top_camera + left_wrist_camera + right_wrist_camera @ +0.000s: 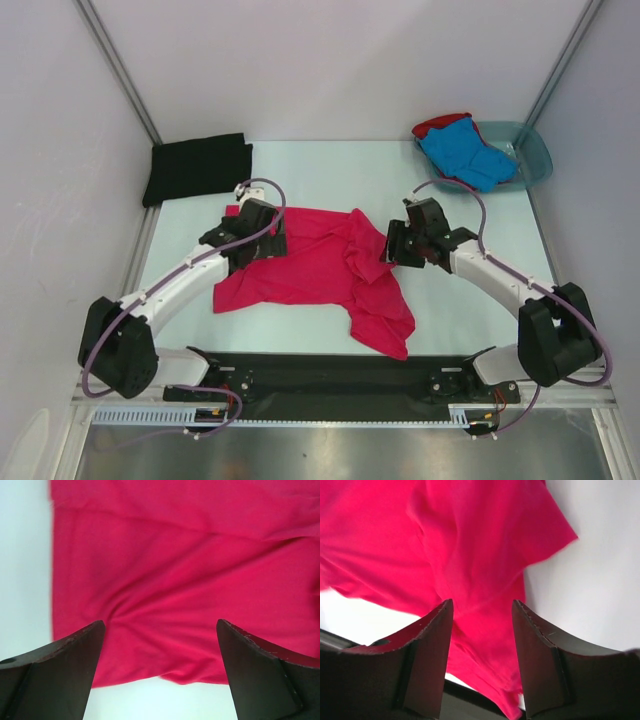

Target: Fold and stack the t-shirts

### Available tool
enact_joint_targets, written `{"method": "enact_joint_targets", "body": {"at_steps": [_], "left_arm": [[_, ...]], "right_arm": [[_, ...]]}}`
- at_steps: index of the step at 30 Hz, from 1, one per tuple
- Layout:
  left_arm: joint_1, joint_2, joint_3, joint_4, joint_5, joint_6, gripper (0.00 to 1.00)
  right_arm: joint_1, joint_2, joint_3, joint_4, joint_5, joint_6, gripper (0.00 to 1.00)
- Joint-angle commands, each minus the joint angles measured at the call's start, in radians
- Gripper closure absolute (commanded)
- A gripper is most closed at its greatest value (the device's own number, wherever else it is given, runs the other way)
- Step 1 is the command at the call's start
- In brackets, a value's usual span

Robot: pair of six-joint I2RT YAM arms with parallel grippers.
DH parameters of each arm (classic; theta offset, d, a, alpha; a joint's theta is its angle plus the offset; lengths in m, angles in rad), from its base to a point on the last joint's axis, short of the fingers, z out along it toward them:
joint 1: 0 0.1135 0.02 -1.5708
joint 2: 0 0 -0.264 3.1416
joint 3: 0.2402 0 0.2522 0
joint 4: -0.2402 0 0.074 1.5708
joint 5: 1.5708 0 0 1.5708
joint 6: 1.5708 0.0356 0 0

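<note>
The bunched cloth there is below the open fingers of my right gripper. I will next move that gripper down onto the near edge of the t-shirt's folded-over flap (377,279) (486,601) and close it.
A bright magenta-pink t-shirt (320,270) lies rumpled and partly spread in the middle of the pale table (330,170). My left gripper (268,243) hovers over its upper left part, jaws wide open. In the left wrist view the left gripper (160,625) has the pink shirt (175,570) below it and grips nothing. My right gripper (392,243) is at the shirt's right edge. In the right wrist view the right gripper (482,602) stands partly open, with the pink cloth (470,555) below the gap. A folded black t-shirt (197,167) lies at the back left.
A translucent teal basin (535,155) stands at the back right, holding a blue t-shirt (465,152) on top of a red one (437,124). White walls close in the table on three sides. A black rail (330,375) runs along the near edge.
</note>
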Motion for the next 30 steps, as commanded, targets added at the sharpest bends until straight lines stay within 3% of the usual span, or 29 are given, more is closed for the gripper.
{"method": "enact_joint_targets", "body": {"at_steps": [1,10,23,30], "left_arm": [[-0.010,-0.039,0.014,0.113,0.179,0.010,0.00],[-0.011,-0.036,0.029,0.092,0.197,0.032,0.00],[-0.013,0.009,0.031,0.104,0.243,0.041,0.00],[-0.014,0.018,0.031,0.099,0.251,0.043,0.00]], "right_arm": [[-0.046,0.019,-0.049,0.210,-0.134,0.133,0.44],[-0.093,0.044,-0.104,0.347,-0.223,0.296,0.44],[-0.060,-0.079,-0.115,0.182,-0.096,0.316,0.44],[-0.040,-0.050,-0.147,0.212,-0.093,0.363,0.45]]}}
